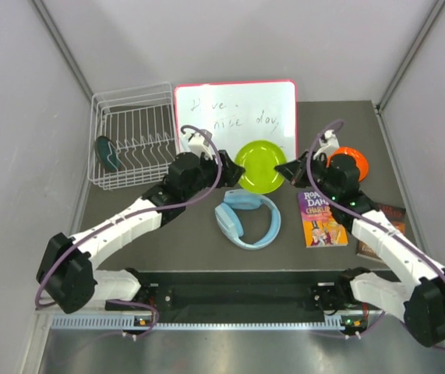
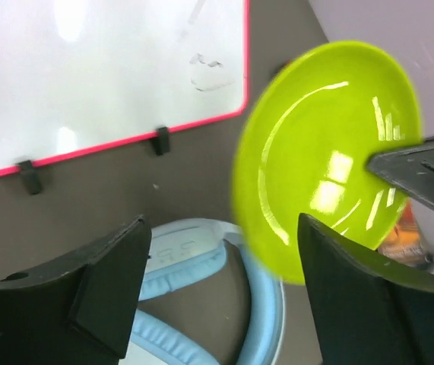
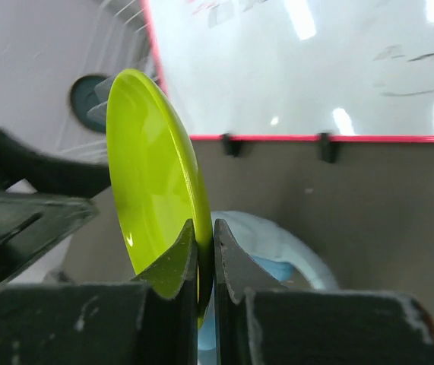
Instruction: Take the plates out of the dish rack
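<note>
The orange plate already lies out on the tabletop, so my right gripper will next carry the lime green plate [image 1: 259,166] over it and down onto its top.
A lime green plate [image 1: 259,166] hangs above the table in front of the whiteboard. My right gripper [image 1: 287,170] is shut on its right rim; the right wrist view shows the plate [image 3: 152,182] edge-on, pinched between the fingertips [image 3: 205,236]. My left gripper [image 1: 224,167] is open just left of the plate and empty; in the left wrist view the plate [image 2: 323,152] lies past its spread fingers. The white wire dish rack [image 1: 132,144] stands at the back left and holds a dark green plate [image 1: 107,153] upright in its tines.
A red-framed whiteboard [image 1: 234,117] stands propped up at the back centre. Light blue headphones [image 1: 245,218] lie under the plate. An orange plate [image 1: 351,162] sits at the right, behind the right arm. A Roald Dahl book [image 1: 321,218] and a darker book [image 1: 382,226] lie on the right.
</note>
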`<state>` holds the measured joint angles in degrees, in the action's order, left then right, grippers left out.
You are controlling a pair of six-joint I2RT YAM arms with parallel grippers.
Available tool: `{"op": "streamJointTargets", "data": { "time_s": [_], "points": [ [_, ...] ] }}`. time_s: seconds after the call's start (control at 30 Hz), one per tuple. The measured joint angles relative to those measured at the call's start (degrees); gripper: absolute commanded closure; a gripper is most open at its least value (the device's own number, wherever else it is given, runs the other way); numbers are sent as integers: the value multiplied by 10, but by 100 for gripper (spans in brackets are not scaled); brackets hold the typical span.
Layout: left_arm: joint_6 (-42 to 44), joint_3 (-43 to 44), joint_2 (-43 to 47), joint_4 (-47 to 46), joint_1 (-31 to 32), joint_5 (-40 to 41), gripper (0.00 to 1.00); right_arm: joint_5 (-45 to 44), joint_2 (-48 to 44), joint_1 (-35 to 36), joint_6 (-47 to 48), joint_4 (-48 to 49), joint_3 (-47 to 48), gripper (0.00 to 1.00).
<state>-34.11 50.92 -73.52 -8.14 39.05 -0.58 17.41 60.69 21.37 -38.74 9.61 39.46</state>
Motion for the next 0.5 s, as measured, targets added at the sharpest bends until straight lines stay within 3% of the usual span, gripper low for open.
{"op": "streamJointTargets", "data": {
  "time_s": [0.13,0.27,0.37,0.5],
  "points": [
    [57,7,21,34,4,87,6,-68,-58,-75,33,-94,1,100],
    [129,22,52,63,0,197,1,-80,-83,-234,60,-157,14,100],
    [178,30,74,64,-9,266,1,-85,-69,-341,81,-186,34,100],
    [223,42,91,64,-52,332,1,-79,0,-407,98,-193,60,100]
  ]
}}
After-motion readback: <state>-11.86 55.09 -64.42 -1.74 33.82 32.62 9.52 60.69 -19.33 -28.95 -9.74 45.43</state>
